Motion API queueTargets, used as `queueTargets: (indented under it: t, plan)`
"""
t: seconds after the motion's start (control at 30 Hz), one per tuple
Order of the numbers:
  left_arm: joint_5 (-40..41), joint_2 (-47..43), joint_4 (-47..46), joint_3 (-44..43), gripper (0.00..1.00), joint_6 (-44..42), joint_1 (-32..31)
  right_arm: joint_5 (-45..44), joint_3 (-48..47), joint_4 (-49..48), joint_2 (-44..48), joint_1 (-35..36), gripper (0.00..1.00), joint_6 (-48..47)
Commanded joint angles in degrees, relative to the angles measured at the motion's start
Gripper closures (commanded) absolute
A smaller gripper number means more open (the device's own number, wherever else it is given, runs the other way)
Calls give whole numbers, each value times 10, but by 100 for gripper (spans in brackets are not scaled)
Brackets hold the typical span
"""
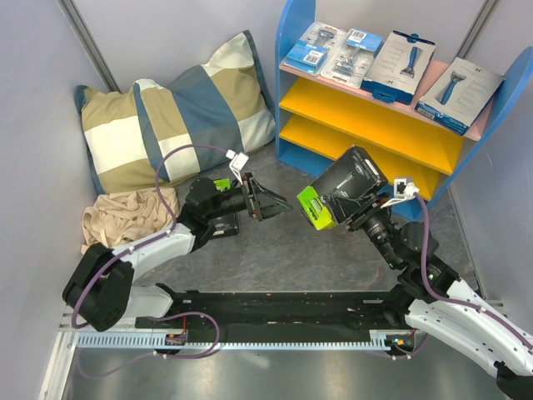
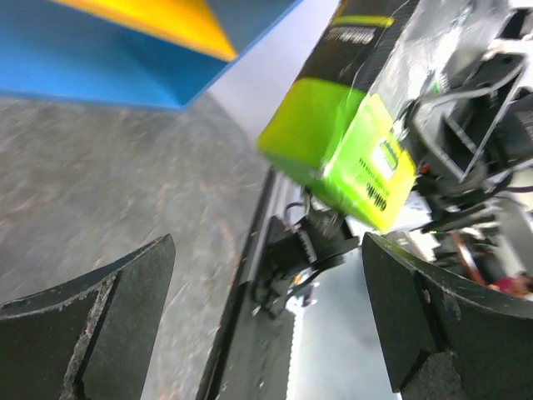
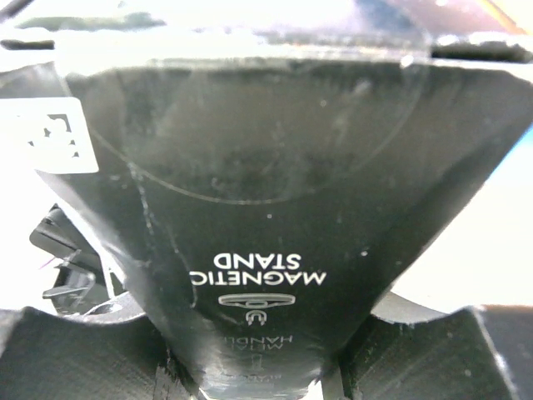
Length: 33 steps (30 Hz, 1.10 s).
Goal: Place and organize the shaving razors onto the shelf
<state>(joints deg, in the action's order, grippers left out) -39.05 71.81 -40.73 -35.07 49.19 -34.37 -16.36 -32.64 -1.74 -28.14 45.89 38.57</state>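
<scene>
The held box's lime-green end point(image 1: 316, 208) point(image 2: 340, 154) juts out to my left gripper's right in the top view. My left gripper will move across onto that end.
The shelf point(image 1: 379, 117) stands at the back right. On its pink top board lie two blister packs point(image 1: 333, 50) and two white boxes, one point(image 1: 401, 54) mid-board and one point(image 1: 460, 90) at the right end. My right gripper point(image 1: 356, 208) is shut on a black-and-lime-green box point(image 1: 337, 193), held above the floor in front of the lower boards. That box fills the right wrist view point(image 3: 266, 208) between the fingers point(image 3: 58, 358). My left gripper point(image 1: 273, 202) is open and empty, facing the held box point(image 2: 341, 142). A second black-and-green box point(image 1: 220, 223) lies partly hidden under the left arm.
A striped pillow point(image 1: 175, 117) leans in the back left corner, with a beige cloth point(image 1: 125, 218) in front of it. Grey walls close in on both sides. Both yellow boards point(image 1: 366, 137) show nothing on them. The shelf's blue side panel point(image 2: 100, 58) shows in the left wrist view.
</scene>
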Motion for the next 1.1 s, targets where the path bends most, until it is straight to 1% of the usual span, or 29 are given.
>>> queueTargets:
  t: [0.0, 0.03, 0.1, 0.27, 0.4, 0.47, 0.57, 0.6, 0.63, 0.67, 0.73, 0.77, 0.8, 0.83, 0.87, 0.93, 0.97, 1.03, 1.07]
  plan:
    - [-43, 56, -202, -11, 0, 101, -5, 25, 0, -117, -12, 1, 77, 25]
    - [-44, 63, -239, -11, 0, 109, -8, 31, 3, -127, -13, 2, 77, 27]
    - [-45, 79, -261, -13, 0, 126, -11, 35, 3, -131, -18, 2, 77, 27]
    - [-45, 125, -278, -43, 0, 130, -40, 51, 17, -170, -18, 2, 77, 33]
    - [-38, 154, -277, -65, 0, 128, -61, 48, 21, -176, -13, 2, 77, 34]
    - [-32, 168, -295, -64, 0, 135, -68, 52, 21, -177, -10, 3, 77, 33]
    - [-31, 192, -317, -74, 4, 150, -80, 51, 26, -184, -8, 2, 77, 38]
    - [-34, 199, -338, -76, 9, 155, -85, 48, 30, -187, -5, 2, 77, 38]
    - [-33, 205, -352, -76, 10, 162, -87, 44, 32, -187, -2, 3, 77, 40]
    - [-36, 218, -388, -75, 14, 178, -90, 37, 35, -188, 5, 2, 77, 41]
    - [-37, 228, -424, -73, 18, 204, -93, 26, 43, -189, 19, 2, 77, 41]
    - [-40, 239, -437, -74, 26, 212, -94, 20, 47, -191, 22, 2, 77, 44]
    - [-39, 243, -457, -76, 30, 226, -97, 16, 50, -189, 29, 2, 77, 45]
    - [-43, 250, -464, -81, 33, 231, -98, 13, 53, -189, 33, 2, 77, 47]
    - [-45, 257, -472, -83, 39, 236, -103, 6, 58, -190, 34, 2, 77, 50]
    - [-47, 261, -472, -87, 46, 238, -108, 0, 62, -191, 41, 2, 77, 52]
    - [-47, 262, -472, -88, 52, 237, -112, -2, 64, -188, 43, 3, 76, 52]
    - [-46, 261, -465, -87, 59, 232, -114, -6, 62, -186, 44, 2, 76, 52]
    - [-47, 258, -464, -86, 65, 231, -113, -6, 62, -185, 44, 2, 76, 52]
